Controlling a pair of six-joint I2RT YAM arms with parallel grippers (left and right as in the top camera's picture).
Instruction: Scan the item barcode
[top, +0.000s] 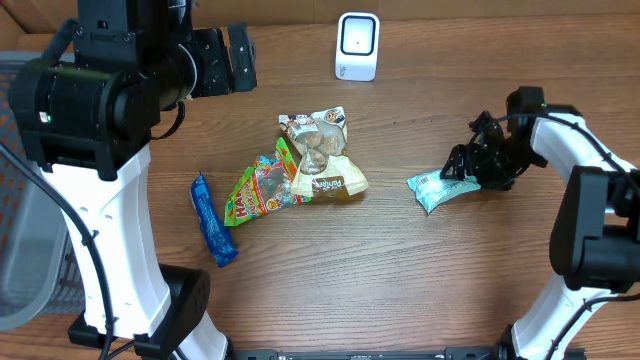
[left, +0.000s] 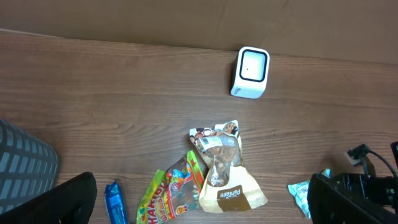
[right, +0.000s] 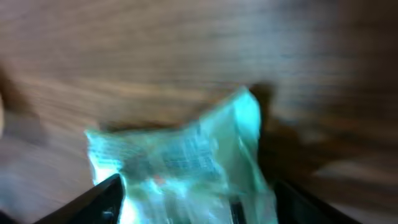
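The robot's right gripper should next move a little toward the brown-and-white pouch while staying low, then close its fingers on the packet's end (top: 455, 185) (right: 194, 194).
A teal snack packet (top: 440, 188) lies flat on the wooden table at the right, printed side up. My right gripper (top: 467, 166) hovers low over its right end. In the blurred right wrist view the packet (right: 180, 155) sits between the spread fingers of that gripper (right: 196, 202), which is closing. The white barcode scanner (top: 357, 45) stands at the back centre, well away from the packet. My left gripper (top: 235, 55) hangs high at the back left, open and holding nothing. In its own view the scanner (left: 250, 73) is up the table and the teal packet (left: 300, 194) shows at the lower right.
Mid-table lie a brown-and-white pouch (top: 325, 165), a green Haribo bag (top: 258, 190) and a blue bar (top: 212, 220). A grey mesh basket (top: 30, 250) stands off the left edge. The left arm's white column rises at the front left.
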